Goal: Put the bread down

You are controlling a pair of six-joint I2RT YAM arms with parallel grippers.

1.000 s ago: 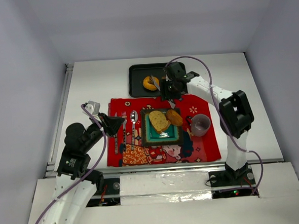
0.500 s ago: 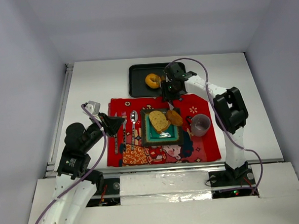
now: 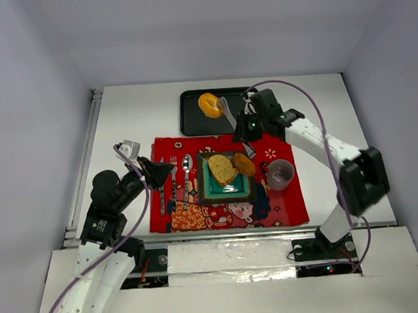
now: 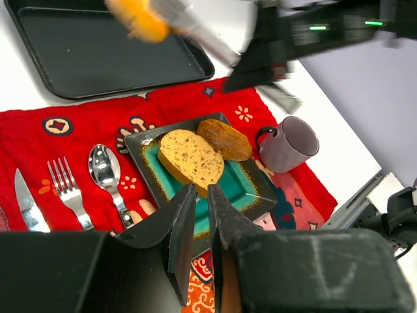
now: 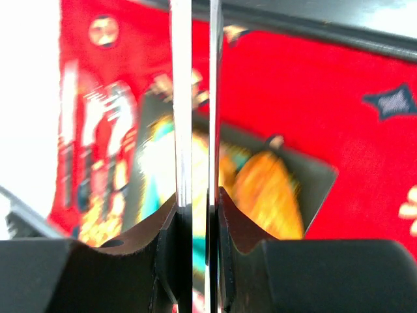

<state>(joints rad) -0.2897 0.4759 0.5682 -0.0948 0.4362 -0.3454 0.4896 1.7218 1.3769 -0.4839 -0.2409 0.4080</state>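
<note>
The slices leave the plate's near corner by the spoon bare, so next the robot's right gripper will move back and down, with the bread over that corner, and open a little so that the tongs spread and let go of the bread.
The ring-shaped bread [image 3: 209,104] is gripped at the tip of metal tongs [image 3: 228,111] above the black tray [image 3: 193,123]. My right gripper [image 3: 249,128] is shut on the tongs' handle end, over the tray's near right corner. In the right wrist view the tong blades [image 5: 199,98] run up between my fingers [image 5: 197,195]. Two oval toasted slices [image 3: 222,168] [image 3: 243,163] lie on the teal plate [image 3: 229,191]. My left gripper [image 3: 169,172] hovers shut and empty over the cutlery. In the left wrist view it [image 4: 201,190] points at the slices [image 4: 191,156], and the ring bread [image 4: 140,19] is blurred.
A red patterned placemat [image 3: 283,209] holds the plate, a grey mug [image 3: 279,173] at the plate's right, and a knife [image 3: 161,191], fork [image 3: 173,180] and spoon [image 3: 186,170] at its left. Grey walls close in the white table.
My right gripper has lifted the ring bread off the tray with the tongs and carried it up and slightly left. The right elbow swung out to the right. The left arm has not moved.
</note>
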